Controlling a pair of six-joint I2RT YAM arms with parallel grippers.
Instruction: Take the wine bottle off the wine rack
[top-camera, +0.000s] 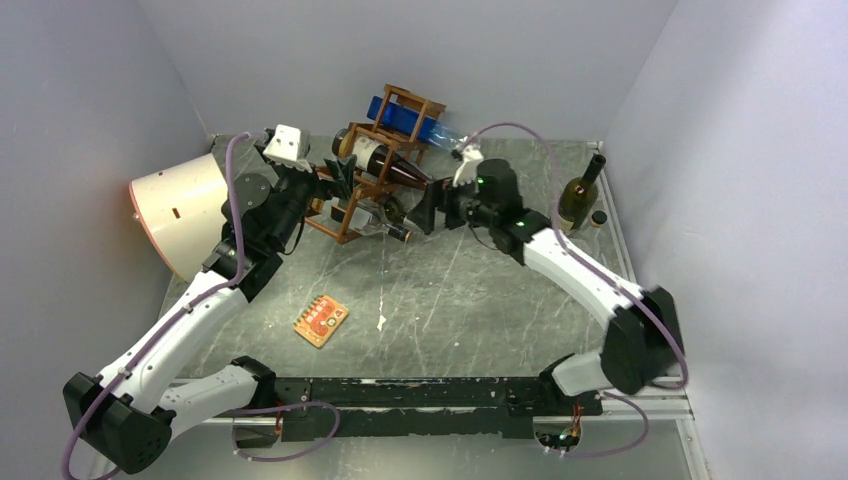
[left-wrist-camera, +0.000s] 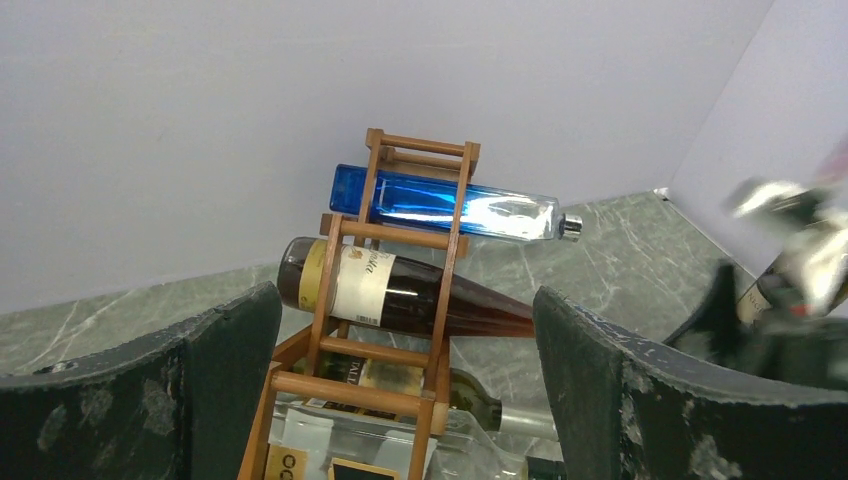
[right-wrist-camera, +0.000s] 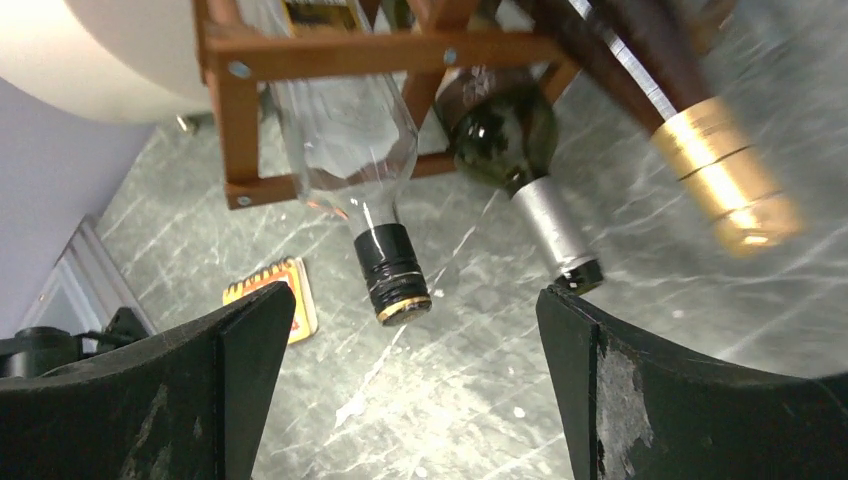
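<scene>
My right gripper needs to move down toward the rack, then put its open fingers around the clear bottle's black-capped neck (top-camera: 398, 233) (right-wrist-camera: 389, 268).
The reddish-brown wine rack (top-camera: 352, 205) stands at the back of the table and holds several lying bottles. They are a blue bottle (top-camera: 410, 120) on top, a dark bottle with a cream label (top-camera: 385, 162), a green bottle (top-camera: 392, 212) and a clear bottle (top-camera: 375, 228) at the bottom. My left gripper (top-camera: 338, 182) is open at the rack's left end, and its wrist view shows the rack (left-wrist-camera: 345, 390) between the fingers (left-wrist-camera: 150, 400). My right gripper (top-camera: 428, 208) is open and empty at the neck side. Its wrist view shows the clear bottle's black cap (right-wrist-camera: 395, 272), the green bottle's silver neck (right-wrist-camera: 552, 232) and the dark bottle's gold cap (right-wrist-camera: 722, 180).
A cream drum (top-camera: 185, 212) lies at the left behind my left arm. A green bottle (top-camera: 580, 195) stands upright at the back right near the wall. An orange notebook (top-camera: 321, 320) lies on the grey marbled table (top-camera: 470, 300). Walls close in the back and sides.
</scene>
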